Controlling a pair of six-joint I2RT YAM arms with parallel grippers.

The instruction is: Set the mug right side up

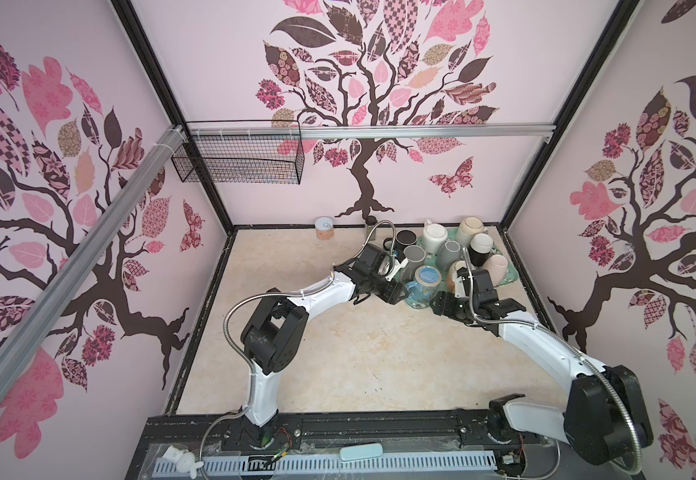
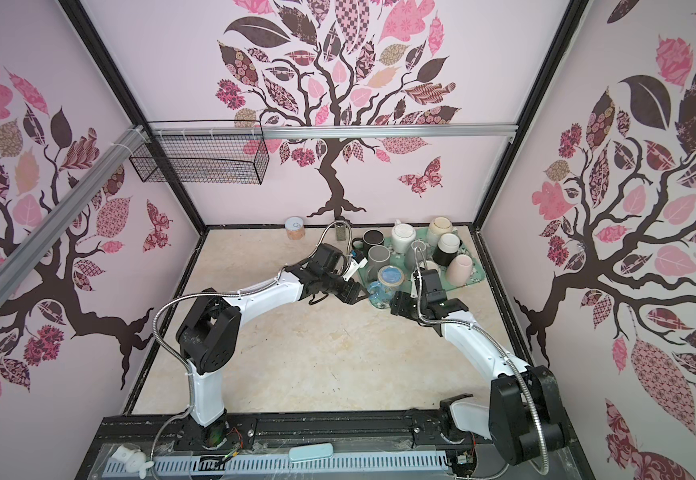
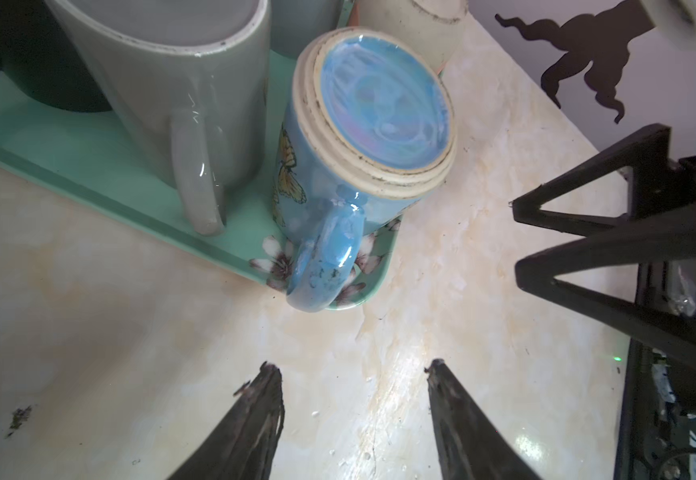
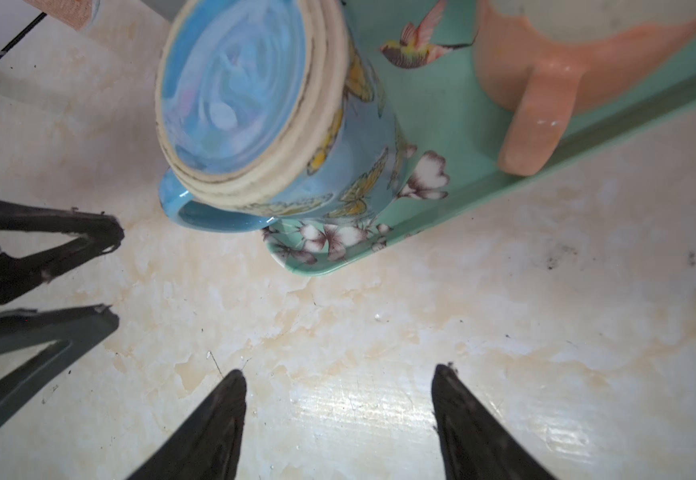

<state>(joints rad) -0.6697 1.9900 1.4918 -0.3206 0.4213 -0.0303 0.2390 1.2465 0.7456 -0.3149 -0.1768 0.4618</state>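
The blue handle [image 1: 411, 293] [image 3: 328, 252] of the mug sticks out toward my open fingers, just beyond their ends. My left gripper will move forward toward the mug next, until the open fingers are on both sides of that handle.
The mug [image 1: 423, 284] [image 2: 387, 282] is pale blue with yellow butterflies. It stands upside down, base up, on the near corner of the green tray [image 1: 512, 278]. In the left wrist view the mug [image 3: 371, 124] has its handle pointing towards my left gripper [image 3: 352, 365], which is open and empty over the bare table, short of the handle. My right gripper [image 4: 338, 369] is also open and empty, a little back from the mug [image 4: 254, 104]. In both top views the left gripper [image 1: 402, 293] and right gripper [image 1: 432, 300] flank the mug's near side.
Several other mugs crowd the tray: a grey mug [image 3: 180, 83] is right beside the blue one, and a peach mug [image 4: 545, 83] is on its other side. A small tin [image 1: 324, 228] stands at the back wall. A wire basket [image 1: 238, 158] hangs above left.
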